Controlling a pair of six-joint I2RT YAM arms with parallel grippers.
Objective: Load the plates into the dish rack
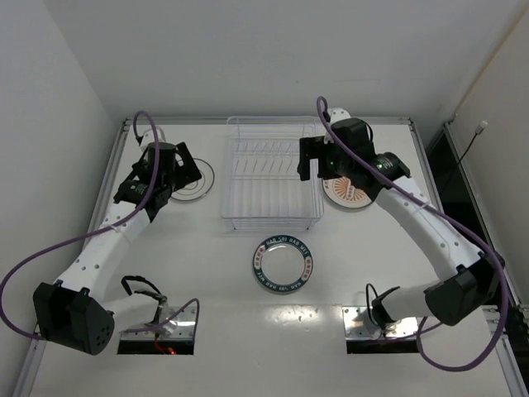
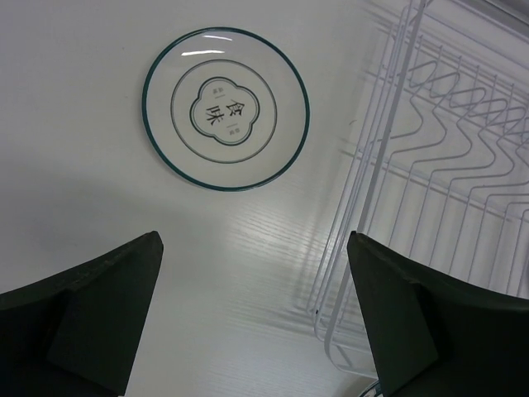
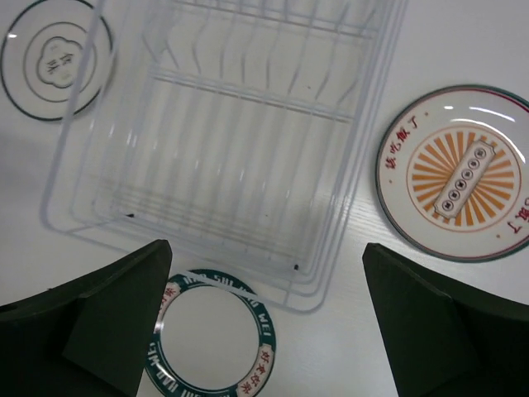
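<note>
My right gripper is about to swing down past the orange-patterned plate (image 1: 347, 197) and tilt onto its rim farthest from the rack (image 1: 270, 157).
The dish rack (image 1: 270, 157) of thin white wire stands empty at the middle back of the table. A white plate with a thin dark rim (image 1: 197, 184) lies flat to its left, partly under my left gripper (image 1: 183, 172), which hovers open above it. An orange-patterned plate (image 1: 347, 197) lies to the rack's right, partly hidden by my right arm. My right gripper (image 1: 312, 165) hangs open over the rack's right edge. A teal lettered plate (image 1: 283, 265) lies in front of the rack. In the wrist views I see the thin-rimmed plate (image 2: 226, 109), the rack (image 3: 248, 93) and the orange plate (image 3: 459, 184).
White walls close in the table at the back and both sides. Cables loop from both arms. Two dark mounting openings (image 1: 157, 337) sit at the near edge beside the arm bases.
</note>
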